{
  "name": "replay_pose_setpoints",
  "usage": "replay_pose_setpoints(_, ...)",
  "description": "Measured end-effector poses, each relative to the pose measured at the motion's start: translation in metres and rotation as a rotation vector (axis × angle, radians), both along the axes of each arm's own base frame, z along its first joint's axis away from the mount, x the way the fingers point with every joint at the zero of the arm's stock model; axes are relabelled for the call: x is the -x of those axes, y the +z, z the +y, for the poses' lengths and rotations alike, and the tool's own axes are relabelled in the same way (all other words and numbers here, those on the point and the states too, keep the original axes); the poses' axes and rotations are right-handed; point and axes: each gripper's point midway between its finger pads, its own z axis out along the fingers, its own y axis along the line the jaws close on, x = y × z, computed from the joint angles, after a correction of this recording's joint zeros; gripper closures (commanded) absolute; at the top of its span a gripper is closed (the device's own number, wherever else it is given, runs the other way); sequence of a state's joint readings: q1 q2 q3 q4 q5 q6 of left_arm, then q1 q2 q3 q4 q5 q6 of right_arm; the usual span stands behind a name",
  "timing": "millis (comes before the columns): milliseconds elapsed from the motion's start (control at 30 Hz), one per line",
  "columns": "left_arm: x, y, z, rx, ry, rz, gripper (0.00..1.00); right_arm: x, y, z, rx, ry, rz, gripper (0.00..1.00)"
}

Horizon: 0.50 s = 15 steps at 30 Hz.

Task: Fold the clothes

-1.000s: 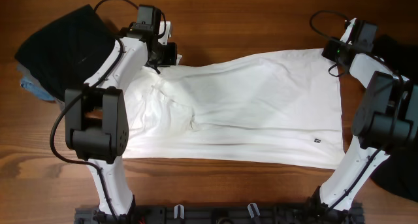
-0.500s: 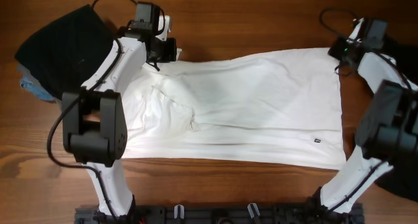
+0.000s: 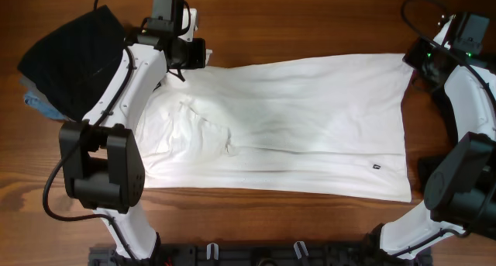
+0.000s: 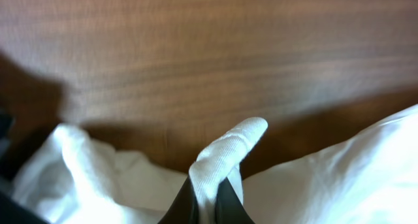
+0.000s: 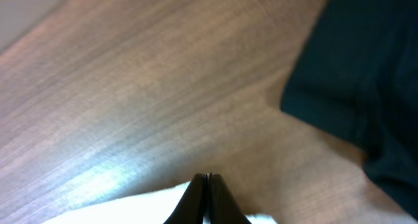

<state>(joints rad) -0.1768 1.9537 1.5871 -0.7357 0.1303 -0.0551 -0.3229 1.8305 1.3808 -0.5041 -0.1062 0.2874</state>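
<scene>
The shirt is still spread out, so my left gripper will next move back over the shirt's rumpled folds, which are between the gripper and its base, and release the shirt's edge.
The white T-shirt (image 3: 294, 119) lies spread flat across the wooden table, and its small black hem tag (image 3: 375, 167) shows near the front right. No striped print shows. My left gripper (image 3: 188, 64) is shut on a pinched fold of the shirt's far left edge (image 4: 228, 145), with its fingers (image 4: 208, 201) gripping the cloth. My right gripper (image 3: 415, 62) is shut on the shirt's far right corner. Its fingers (image 5: 206, 183) are pressed together over the white edge (image 5: 130, 209). A folded black garment (image 3: 74, 57) lies on a stack at the far left.
Blue cloth (image 3: 35, 103) peeks out under the black garment at the left. Dark fabric (image 5: 353, 74) lies on the table just right of my right gripper. Both arm bases stand along the front edge, with a black rail (image 3: 256, 254) between them.
Both grippers have risen while holding the shirt. The right one has also gone to the right. The far edge is pulled straighter and the shirt lies flatter.
</scene>
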Motion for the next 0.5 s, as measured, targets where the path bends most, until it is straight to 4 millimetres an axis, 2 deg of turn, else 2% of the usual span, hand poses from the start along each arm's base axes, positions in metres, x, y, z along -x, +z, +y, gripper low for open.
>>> replay_pose_setpoints(200,0.013,-0.007,0.007,-0.036,0.012,0.059,0.96,0.008,-0.002,-0.016,0.0,-0.052,0.018,0.96)
replay_pose_setpoints(333,0.012,-0.008,0.011,-0.054,0.02,0.056,0.96,0.013,-0.001,-0.034,-0.006,-0.09,0.005,0.95)
replay_pose_setpoints(500,0.004,-0.005,0.019,-0.099,0.046,0.019,0.96,0.006,0.006,-0.03,-0.066,0.004,-0.059,0.96)
